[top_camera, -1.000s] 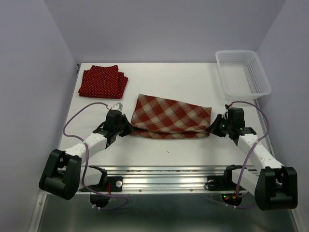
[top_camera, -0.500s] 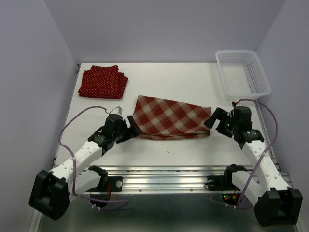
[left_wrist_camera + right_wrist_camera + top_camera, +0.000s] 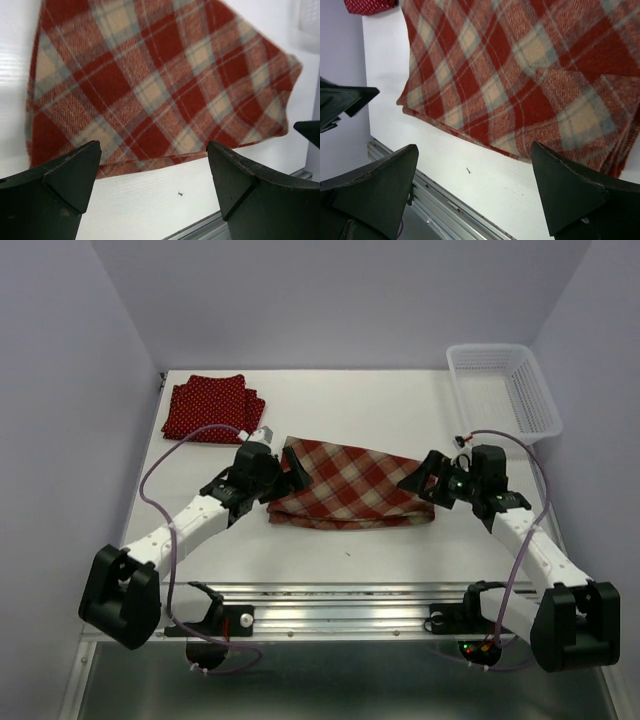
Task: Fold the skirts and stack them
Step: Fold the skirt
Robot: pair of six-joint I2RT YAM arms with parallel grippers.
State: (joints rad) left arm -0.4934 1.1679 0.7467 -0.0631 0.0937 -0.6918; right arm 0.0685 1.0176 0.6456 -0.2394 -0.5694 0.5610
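My right gripper will turn and go down with one finger on each side of the plaid skirt's layered end edge [image 3: 434,509] [image 3: 625,136], because that edge lies by one finger instead of between both.
The red-and-cream plaid skirt [image 3: 350,485] lies folded flat in the middle of the table, its doubled edge toward the arms. My left gripper [image 3: 287,478] hovers open over its left end, and my right gripper [image 3: 422,478] hovers open over its right end. The left wrist view shows the plaid skirt [image 3: 150,75] beyond my open left gripper [image 3: 152,150], nothing between the fingers. In the right wrist view the plaid skirt [image 3: 520,65] fills the top and my right gripper [image 3: 474,150] is open and holds nothing. A folded pile of dark red dotted skirts [image 3: 212,410] sits at the back left.
A white mesh basket [image 3: 503,390] stands at the back right corner. Lilac walls close in the table on three sides. The metal rail [image 3: 350,605] runs along the near edge, seen also as the rail [image 3: 420,190] in the right wrist view.
Both grippers have opened and let go of the plaid skirt's ends. They have risen and moved inward over the cloth, which now lies flat.
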